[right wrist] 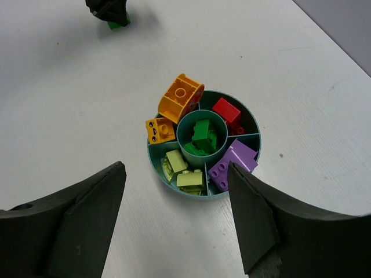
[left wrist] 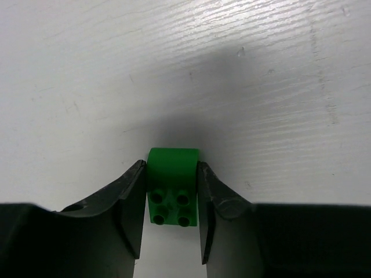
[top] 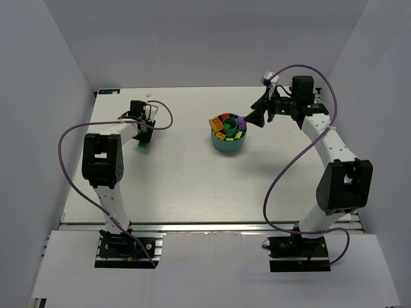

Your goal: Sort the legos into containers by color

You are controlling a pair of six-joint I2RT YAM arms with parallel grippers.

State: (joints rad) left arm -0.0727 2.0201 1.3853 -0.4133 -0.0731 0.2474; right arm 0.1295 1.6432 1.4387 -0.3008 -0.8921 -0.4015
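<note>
Next, my left gripper needs to go up and to the right in the top view, over the teal dish's centre hollow, to release, since dark green bricks lie there.
My left gripper is down at the table on the left, shut on a dark green brick whose sides both fingers touch. The teal dish stands mid-table. In the right wrist view the dish holds yellow-orange bricks, a red brick, purple bricks, lime bricks and dark green bricks in the centre well. My right gripper hovers open and empty just right of the dish, above it.
The left gripper and its green brick also show at the top left of the right wrist view. Grey walls enclose the white table on three sides. Purple cables loop beside both arms.
</note>
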